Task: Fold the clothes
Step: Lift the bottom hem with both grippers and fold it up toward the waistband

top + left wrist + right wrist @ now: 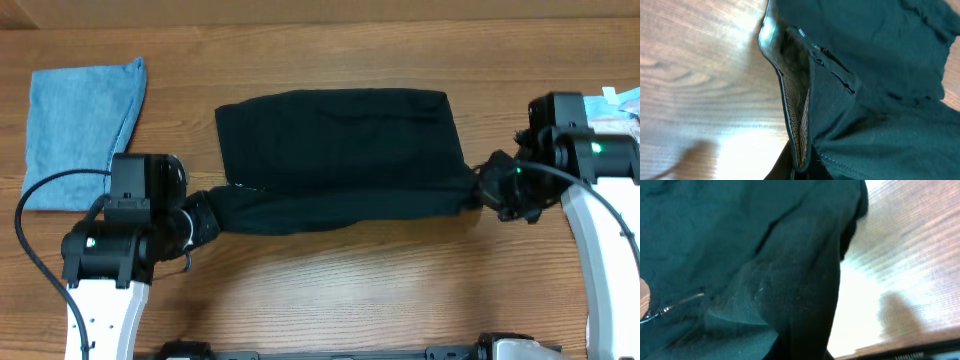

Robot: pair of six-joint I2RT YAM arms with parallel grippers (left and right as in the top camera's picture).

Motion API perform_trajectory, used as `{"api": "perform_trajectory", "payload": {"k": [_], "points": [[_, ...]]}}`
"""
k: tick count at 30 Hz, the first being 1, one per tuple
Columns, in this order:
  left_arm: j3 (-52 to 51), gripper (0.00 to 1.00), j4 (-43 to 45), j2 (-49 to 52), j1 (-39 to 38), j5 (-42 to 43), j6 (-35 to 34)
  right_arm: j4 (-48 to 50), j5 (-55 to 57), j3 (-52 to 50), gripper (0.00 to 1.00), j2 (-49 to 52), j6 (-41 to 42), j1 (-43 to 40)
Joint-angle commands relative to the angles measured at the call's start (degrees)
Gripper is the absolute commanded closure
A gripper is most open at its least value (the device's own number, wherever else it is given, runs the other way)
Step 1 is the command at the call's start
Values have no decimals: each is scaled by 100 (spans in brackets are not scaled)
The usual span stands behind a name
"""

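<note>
My left gripper next moves outward over the garment toward the garment's far edge and opens short of it. The garment's near edge is lifted while its far part lies flat.
A dark teal garment (340, 155) lies spread across the middle of the wooden table, its near edge lifted and stretched between my two grippers. My left gripper (212, 215) is shut on the garment's near left corner; in the left wrist view the cloth's hem (800, 125) runs down into the jaws. My right gripper (482, 190) is shut on the garment's near right corner; the right wrist view shows dark cloth (790, 280) filling the left and middle of the frame, with a zipper (670, 307) at the left and bare wood at the right. The fingertips are hidden by fabric.
A folded light blue denim piece (80, 130) lies at the far left of the table. Some white and blue items (620, 105) sit at the right edge, behind the right arm. Bare wood shows in front of the garment.
</note>
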Motion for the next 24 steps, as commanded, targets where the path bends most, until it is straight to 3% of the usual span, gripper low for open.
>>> {"api": "perform_trajectory", "payload": {"k": [1,4,10,23,24], "points": [[323,96,341,568,24,-70,234,151,208,846,96,767,-192,136],[988,96,564,1665,24,-109,256,748,210,1373,96,1202,-256,315],[2417,96,763,3239,24,-461,431,2212,374,1388,96,1620,-269,374],[2520,96,3097,4962,24,-638,734,4236,376,1386,96,3775,-273,699],[2520,92,3156,5016,24,-636,732,4325,378,1386,96,3864,-273,699]]}}
